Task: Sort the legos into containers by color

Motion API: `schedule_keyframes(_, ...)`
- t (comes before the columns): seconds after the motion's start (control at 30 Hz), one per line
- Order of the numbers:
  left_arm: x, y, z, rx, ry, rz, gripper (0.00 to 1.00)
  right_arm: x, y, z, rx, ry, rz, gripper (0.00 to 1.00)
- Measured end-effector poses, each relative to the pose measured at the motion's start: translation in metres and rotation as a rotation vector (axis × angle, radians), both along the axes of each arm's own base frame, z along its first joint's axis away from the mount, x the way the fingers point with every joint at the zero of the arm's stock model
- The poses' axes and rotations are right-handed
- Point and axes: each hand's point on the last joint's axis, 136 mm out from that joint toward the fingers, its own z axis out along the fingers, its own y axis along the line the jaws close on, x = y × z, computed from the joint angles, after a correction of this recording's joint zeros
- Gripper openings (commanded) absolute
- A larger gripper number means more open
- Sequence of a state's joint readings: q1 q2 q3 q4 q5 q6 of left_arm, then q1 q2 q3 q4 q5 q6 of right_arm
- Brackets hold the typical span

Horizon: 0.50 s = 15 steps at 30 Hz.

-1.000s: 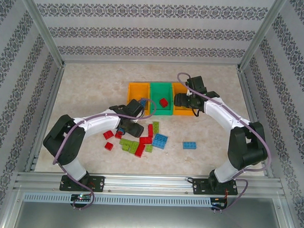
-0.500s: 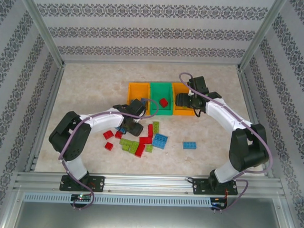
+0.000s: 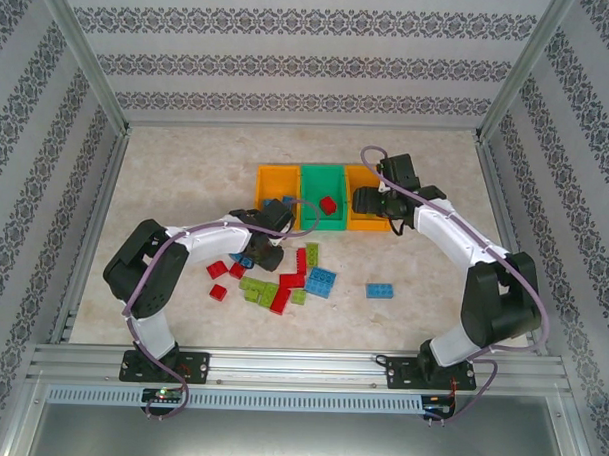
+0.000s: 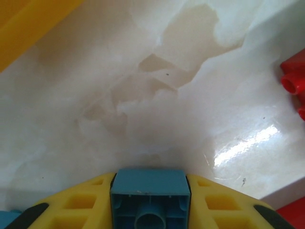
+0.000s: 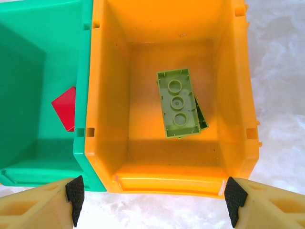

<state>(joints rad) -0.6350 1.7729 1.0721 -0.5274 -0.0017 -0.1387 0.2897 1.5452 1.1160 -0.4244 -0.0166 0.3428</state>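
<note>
The light blue lego in my left gripper should go up and outward over the nearer orange bin [image 3: 277,190] for release, as a blue brick is already inside.
My left gripper [image 3: 266,256] is down at the back edge of the pile of legos. In the left wrist view it [image 4: 150,180] is shut on a blue brick [image 4: 149,198], hollow underside toward the camera, yellow fingers [image 4: 81,210] tight on both sides. The containers stand in a row: left orange bin [image 3: 270,175], green bin [image 3: 323,226], right orange bin [image 5: 109,95]. My right gripper [image 5: 154,200] hangs open above the right orange bin, where a light green brick [image 5: 177,102] lies upside down. A red brick [image 3: 328,205] lies in the green bin.
Loose bricks lie between the arms: red [image 3: 301,260], green [image 3: 257,288], blue [image 3: 320,282], a lone blue one [image 3: 379,290] to the right and two red ones [image 3: 217,269] to the left. A blue brick [image 3: 285,201] sits in the left orange bin. Metal frame rails border the table.
My left gripper has closed its fingers on the blue brick at the pile's back edge, and the left arm has shifted slightly. The right gripper has stayed open over the right orange bin.
</note>
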Motion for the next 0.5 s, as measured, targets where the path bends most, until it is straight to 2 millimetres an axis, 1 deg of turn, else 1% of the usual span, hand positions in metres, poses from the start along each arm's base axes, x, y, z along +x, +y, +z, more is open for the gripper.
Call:
schedule_keyframes(0.1,0.002,0.001,0.004,0.001,-0.010,0.006,0.25,-0.003,-0.001,0.000,0.001,-0.002,0.000,0.80)
schedule_keyframes(0.2,0.010,0.000,0.020,0.000,-0.051,0.020,0.24,-0.009,-0.002,0.001,0.002,-0.008,0.001,0.80)
schedule_keyframes(0.3,0.029,-0.006,0.053,-0.025,-0.138,0.039,0.24,-0.019,-0.001,0.001,0.001,-0.016,0.014,0.80)
schedule_keyframes(0.33,0.038,-0.008,0.067,-0.039,-0.176,0.049,0.24,-0.024,0.002,0.001,-0.004,-0.020,0.025,0.80)
schedule_keyframes(0.43,0.064,-0.017,0.106,-0.094,-0.266,0.074,0.25,-0.044,0.015,-0.006,-0.024,-0.022,0.082,0.80)
schedule_keyframes(0.5,0.085,-0.017,0.126,-0.125,-0.310,0.104,0.26,-0.060,0.025,-0.014,-0.036,-0.015,0.131,0.80)
